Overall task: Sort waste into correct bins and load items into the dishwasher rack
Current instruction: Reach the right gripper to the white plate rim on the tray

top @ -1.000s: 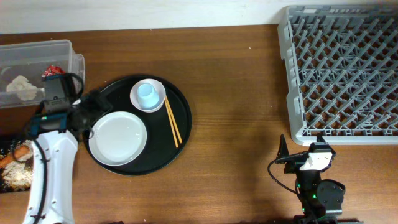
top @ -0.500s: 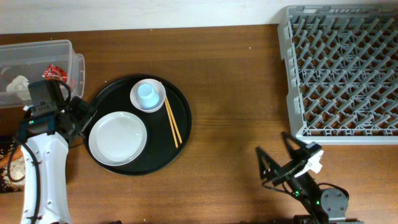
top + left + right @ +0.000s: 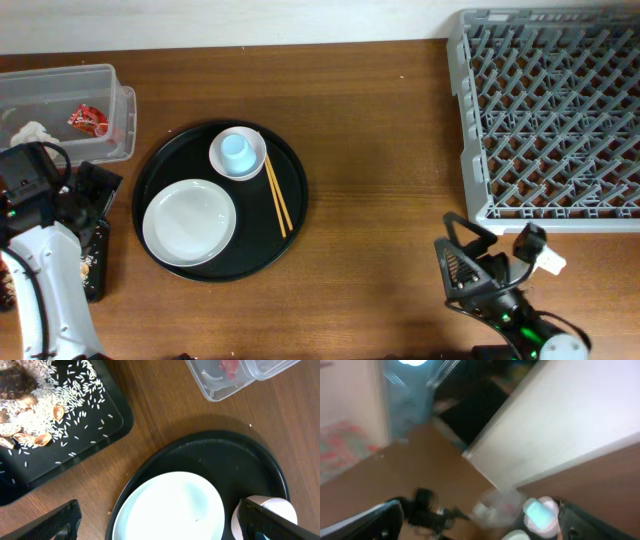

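Note:
The plate lies left of my right gripper in the overhead view, so I need to move that way and down onto its chopstick-side rim, where bare tray leaves room.
The clear tub at the back left holds the red-and-white wrapper and the white tissue. The black box at the left edge is mostly under my left arm. The left wrist view shows this box holding rice flakes and a brown lump. The white plate, the cup and the chopsticks lie on the round black tray. My left gripper is open and empty, left of the tray. My right gripper is open and empty near the front edge.
The grey dishwasher rack fills the back right corner. The right wrist view is blurred and points across the table at the cup and a pale wall. Bare wood lies between the tray and the rack.
My left arm has pulled back left, away from the tray's edge, over the black box. My right arm has turned and tipped over.

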Available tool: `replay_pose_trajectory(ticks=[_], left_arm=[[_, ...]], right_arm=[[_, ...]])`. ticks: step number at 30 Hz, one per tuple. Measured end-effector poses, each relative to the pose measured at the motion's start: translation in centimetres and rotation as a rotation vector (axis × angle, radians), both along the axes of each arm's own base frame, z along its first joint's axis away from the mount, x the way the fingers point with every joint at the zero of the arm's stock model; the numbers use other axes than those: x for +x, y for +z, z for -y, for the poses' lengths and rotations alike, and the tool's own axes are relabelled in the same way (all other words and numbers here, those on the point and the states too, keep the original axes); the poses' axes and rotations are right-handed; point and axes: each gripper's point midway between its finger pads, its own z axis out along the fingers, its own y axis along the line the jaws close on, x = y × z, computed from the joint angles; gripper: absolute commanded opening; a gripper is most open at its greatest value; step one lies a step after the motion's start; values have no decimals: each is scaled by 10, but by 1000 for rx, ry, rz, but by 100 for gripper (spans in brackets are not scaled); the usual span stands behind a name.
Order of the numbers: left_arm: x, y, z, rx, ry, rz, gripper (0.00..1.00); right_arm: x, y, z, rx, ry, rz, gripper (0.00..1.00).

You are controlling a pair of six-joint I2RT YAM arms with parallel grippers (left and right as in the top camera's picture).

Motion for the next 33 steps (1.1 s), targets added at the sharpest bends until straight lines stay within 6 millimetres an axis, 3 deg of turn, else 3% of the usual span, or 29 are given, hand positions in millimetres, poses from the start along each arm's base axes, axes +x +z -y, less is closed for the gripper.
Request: replay_pose_trajectory(ticks=[3,7,11,13,15,18,19,21,22,26,29,33], left_arm=[[-1,-1,1,-5,-2,-3,99],[-1,-1,2,-9,-3,-3,99],[0,-1,2,-9,-4,-1,99],[0,-1,2,-9,-4,-1,99],[0,-1,2,-9,-4,-1,99],[-1,-1,2,-8,-3,-2,99],[-1,-1,2,-10,-4,-2,99],[-1,-1,2,-8,-3,-2,99],[0,-1,2,-10,-4,-1,99],[-1,-1,2,-11,-4,-1,99],[-1,-1,2,-12,-4,-1,99],[-1,-1,2,-12,-4,-1,99]], right_arm=[[12,11,8,-97,-81,-142,98],[28,41,15,-254,-131,-287,98],[51,28,8,-398,-75,-434,98],[60,13,-15,-462,15,-469,98],[67,-16,-47,-550,109,-538,98],[74,-66,-103,-737,203,-625,98],[77,-95,-143,-858,265,-663,98],[83,-110,-172,-950,289,-703,99],[95,-114,-203,-990,309,-700,98],[112,-127,-246,-1082,334,-784,98],[113,-128,-259,-1054,366,-780,98],[116,-110,-286,-949,443,-704,98]])
